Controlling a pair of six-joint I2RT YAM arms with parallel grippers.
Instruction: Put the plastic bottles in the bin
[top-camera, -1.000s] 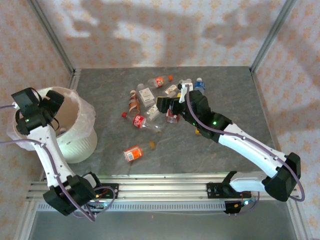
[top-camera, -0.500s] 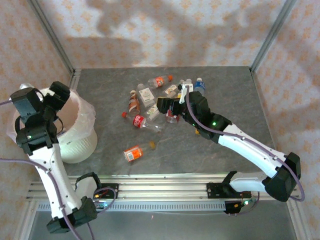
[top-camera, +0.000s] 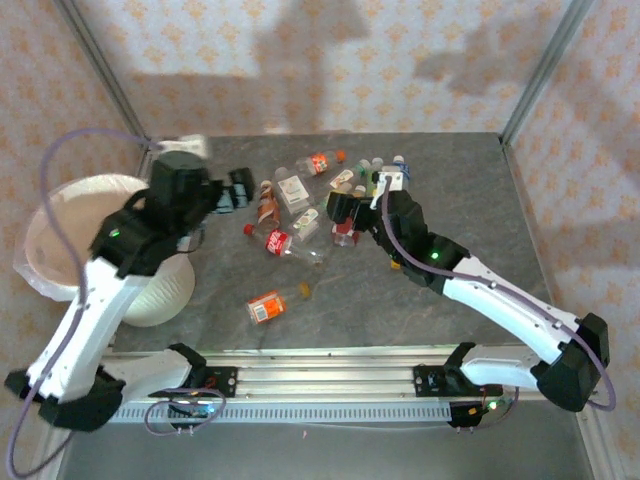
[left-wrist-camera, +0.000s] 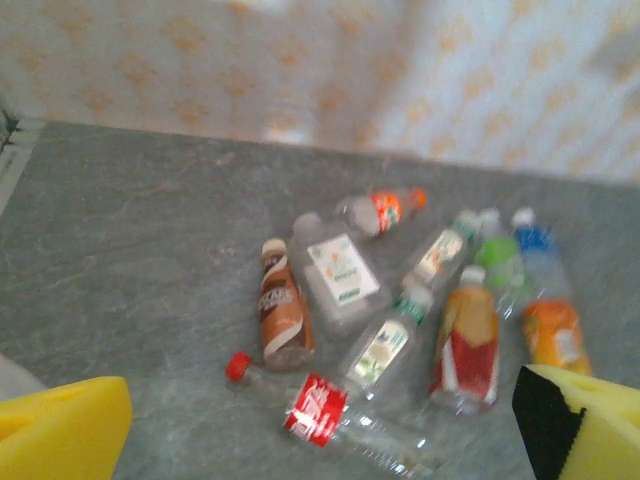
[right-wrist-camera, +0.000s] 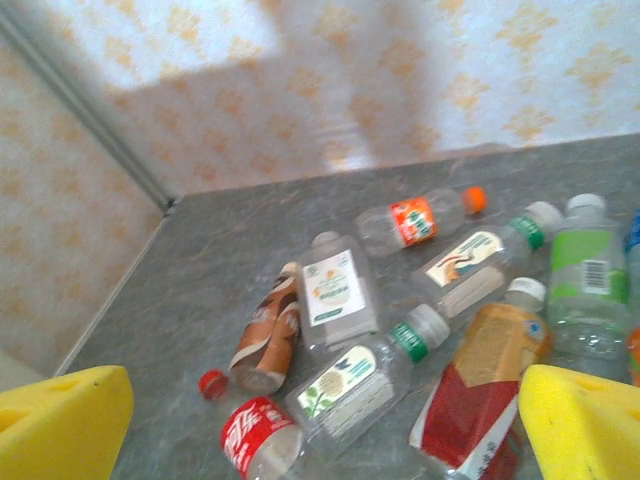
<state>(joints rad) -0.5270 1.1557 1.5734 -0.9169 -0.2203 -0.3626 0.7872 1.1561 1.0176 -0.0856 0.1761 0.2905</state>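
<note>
Next, my left gripper moves back toward the base and down onto the neck of the orange-label bottle, since that bottle lies clear of the heap.
The plastic bottles lie in a loose heap mid-table. One with an orange label lies apart near the front. The pale bin with its bag stands at the left. My left gripper hangs open just left of the heap, away from the bin. In its wrist view the left gripper is empty above the red-label bottle, next to the brown bottle. My right gripper is open over the heap's right side. In the right wrist view the right gripper frames a green-capped bottle and a red-and-yellow one.
Patterned walls and metal posts close in the table at the back and sides. A rail runs along the front edge. Bare grey tabletop lies to the right of the heap and between the bin and the bottles.
My left arm has swung from over the bin across to the right, still moving beside the bottle heap. The right gripper has edged slightly to the right over the bottles.
</note>
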